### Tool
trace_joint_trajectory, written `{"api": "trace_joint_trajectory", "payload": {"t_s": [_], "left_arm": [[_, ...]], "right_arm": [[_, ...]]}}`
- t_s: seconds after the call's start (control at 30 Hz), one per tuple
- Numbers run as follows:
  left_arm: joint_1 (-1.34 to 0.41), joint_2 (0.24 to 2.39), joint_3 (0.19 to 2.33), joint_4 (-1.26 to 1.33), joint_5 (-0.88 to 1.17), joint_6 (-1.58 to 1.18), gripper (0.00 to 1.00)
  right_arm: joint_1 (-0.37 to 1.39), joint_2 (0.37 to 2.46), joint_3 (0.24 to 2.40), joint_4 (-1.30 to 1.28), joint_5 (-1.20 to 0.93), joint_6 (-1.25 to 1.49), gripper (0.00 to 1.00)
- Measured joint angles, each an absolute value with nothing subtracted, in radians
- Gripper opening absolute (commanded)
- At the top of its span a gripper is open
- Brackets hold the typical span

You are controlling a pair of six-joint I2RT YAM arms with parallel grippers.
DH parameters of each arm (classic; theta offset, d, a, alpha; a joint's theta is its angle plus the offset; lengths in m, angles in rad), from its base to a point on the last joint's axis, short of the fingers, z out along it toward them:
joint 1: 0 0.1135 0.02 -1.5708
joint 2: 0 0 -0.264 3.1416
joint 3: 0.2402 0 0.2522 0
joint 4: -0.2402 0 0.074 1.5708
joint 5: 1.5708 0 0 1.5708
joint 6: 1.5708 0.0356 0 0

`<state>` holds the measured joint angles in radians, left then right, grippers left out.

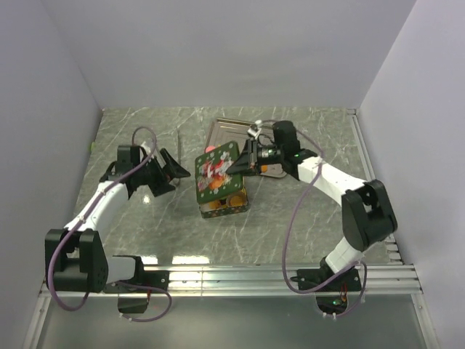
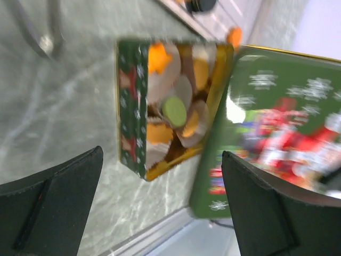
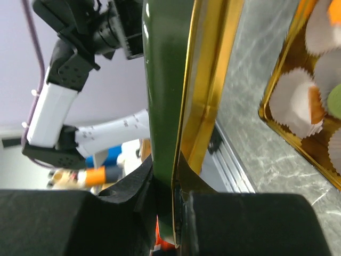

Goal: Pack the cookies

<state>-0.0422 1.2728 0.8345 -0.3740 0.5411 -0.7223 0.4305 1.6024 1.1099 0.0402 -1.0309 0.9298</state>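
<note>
The lid hangs tilted above the cookies, so the robot's right gripper should go down and to the right in the top view to bring the lid onto the box (image 1: 227,198).
A green Christmas tin box (image 1: 227,204) stands open at mid table. Several orange cookies (image 2: 159,57) and one green cookie (image 2: 174,110) lie in it among white paper cups. My right gripper (image 1: 244,166) is shut on the edge of the green lid (image 1: 216,173) and holds it tilted over the box. In the right wrist view the fingers (image 3: 133,186) clamp the lid's gold-rimmed edge (image 3: 168,80), with the box (image 3: 277,114) to the right. My left gripper (image 1: 173,171) is open and empty, left of the box, and also shows in the left wrist view (image 2: 162,154).
A metal tray (image 1: 221,129) lies behind the box, with an orange cookie (image 2: 233,36) and a dark piece (image 2: 200,4) on it. Metal tongs (image 2: 45,40) lie at the far left. Side walls close in the table; a rail runs along the near edge.
</note>
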Motion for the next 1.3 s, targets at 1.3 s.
{"api": "trace_joint_trajectory", "payload": {"t_s": [1.3], "left_arm": [[-0.220,1.386,0.629,-0.003,0.682,-0.834,0.92]], "right_arm": [[0.382,1.839,0.930,0.383,-1.119,0.993,0.01]]}}
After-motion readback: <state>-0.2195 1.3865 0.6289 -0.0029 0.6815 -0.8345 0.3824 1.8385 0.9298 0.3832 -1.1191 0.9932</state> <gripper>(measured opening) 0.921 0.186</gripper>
